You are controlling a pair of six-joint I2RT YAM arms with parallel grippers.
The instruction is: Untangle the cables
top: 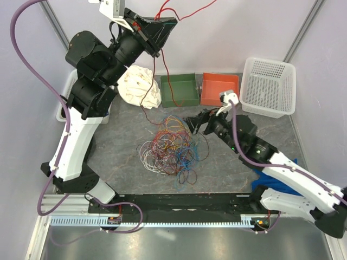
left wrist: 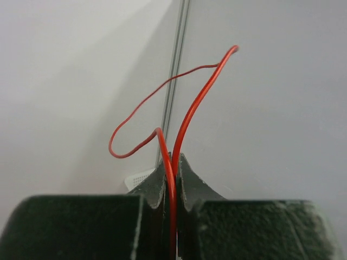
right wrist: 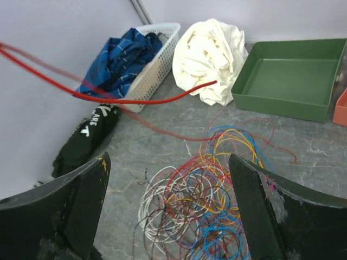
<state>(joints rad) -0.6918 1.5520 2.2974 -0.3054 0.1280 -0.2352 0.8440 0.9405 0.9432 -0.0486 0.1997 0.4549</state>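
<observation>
My right gripper moves down and left in the top view onto the red cable's lower part (top: 153,123) (right wrist: 194,138) next, because it still runs into the pile there.
A tangled pile of thin cables (top: 171,146) in red, orange, yellow, blue and white lies in the middle of the grey table; it also shows in the right wrist view (right wrist: 211,206). My left gripper (top: 161,23) is raised high at the back and shut on a red cable (left wrist: 172,179). That red cable (top: 165,70) hangs from it down toward the pile, its free end hangs below the fingers too, and a bend of it loops above them (left wrist: 190,108). My right gripper (top: 191,123) is open and empty, just right of the pile and above it (right wrist: 168,211).
A crumpled white cloth (top: 140,86) lies behind the pile. A green tray (top: 181,90), an orange tray (top: 218,89) and a white basket (top: 269,86) stand at the back right. A white basket with blue cloth (right wrist: 130,59) stands at the left.
</observation>
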